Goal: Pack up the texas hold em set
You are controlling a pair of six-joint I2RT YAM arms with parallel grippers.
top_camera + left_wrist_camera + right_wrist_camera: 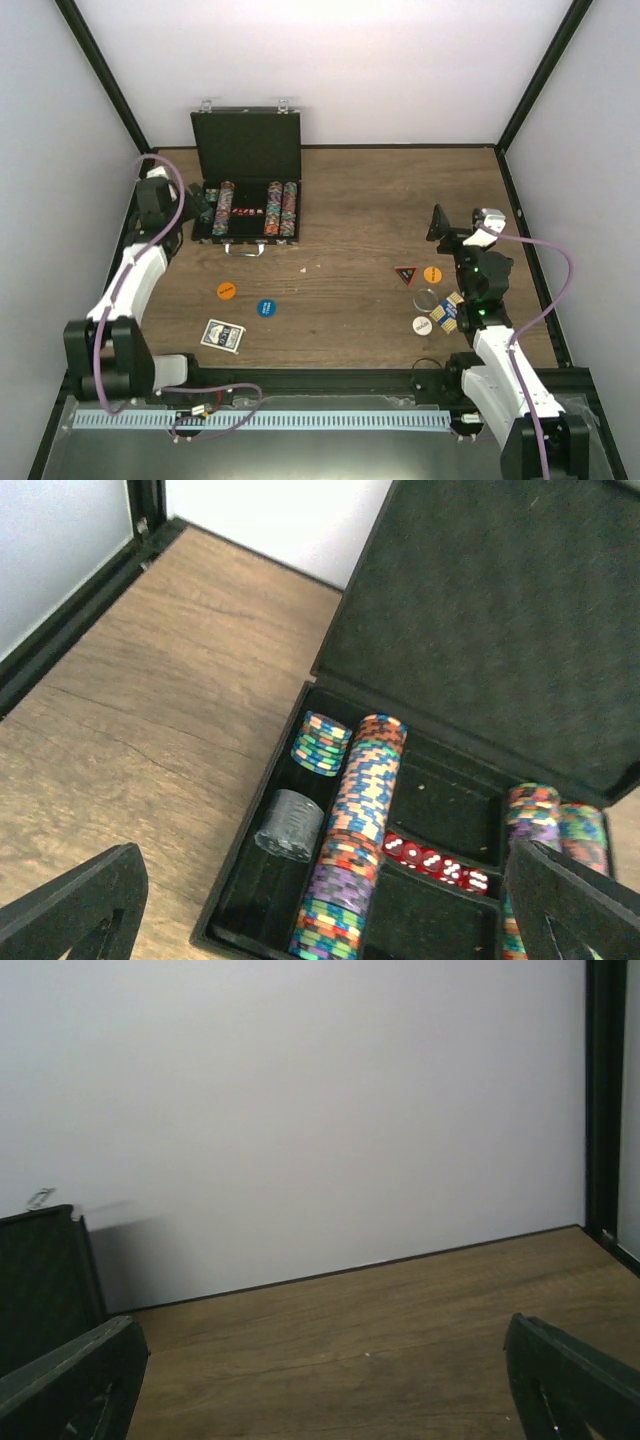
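Observation:
The left gripper will go down next onto the case's side just nearer than the short grey stack, as the empty tray there leaves room for a finger.
The black case stands open at the back left, its lid upright. Its tray holds rows of multicoloured chips; in the left wrist view a long chip row, a short grey stack and red dice lie in the tray. My left gripper hovers open and empty over the case's left end. The black and white card deck, an orange disc and a blue disc lie on the table. My right gripper is open and empty, raised behind the dark triangle.
Near the right arm lie another orange disc, a clear disc, a white disc and a flat blue and yellow item. White walls with black posts enclose the wooden table. The case lid shows at the left of the right wrist view.

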